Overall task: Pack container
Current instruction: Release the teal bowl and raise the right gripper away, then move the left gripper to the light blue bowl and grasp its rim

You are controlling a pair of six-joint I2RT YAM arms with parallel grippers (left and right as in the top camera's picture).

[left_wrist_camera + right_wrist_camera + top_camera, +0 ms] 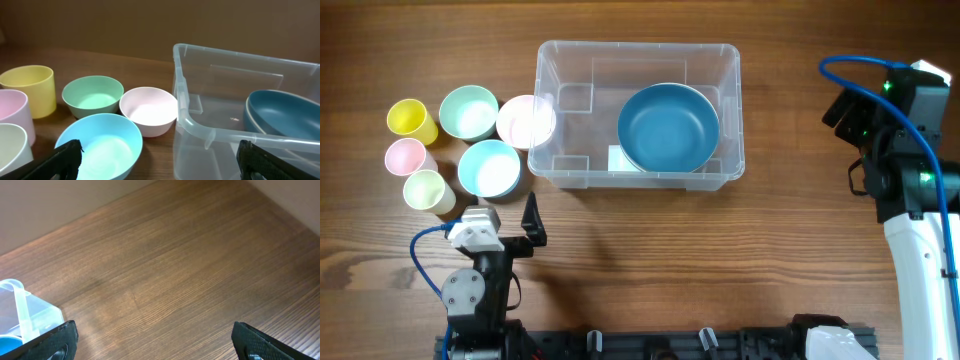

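Note:
I will raise my left gripper next, tilt it down and lower it onto the light blue bowl's near rim, because the bowl's open top faces up.
The clear plastic container stands at the table's middle back with a dark blue bowl inside it on the right. It also shows in the left wrist view, with the dark blue bowl in it. To its left stand a light blue bowl, a green bowl, a pink bowl and three cups. My left gripper is open and empty, well above the table in front of the light blue bowl. My right gripper is open and empty over bare table, right of the container.
Yellow, pink and cream cups stand left of the bowls. The green bowl and pink bowl sit behind the light blue one. The container's corner shows at the right wrist view's left edge.

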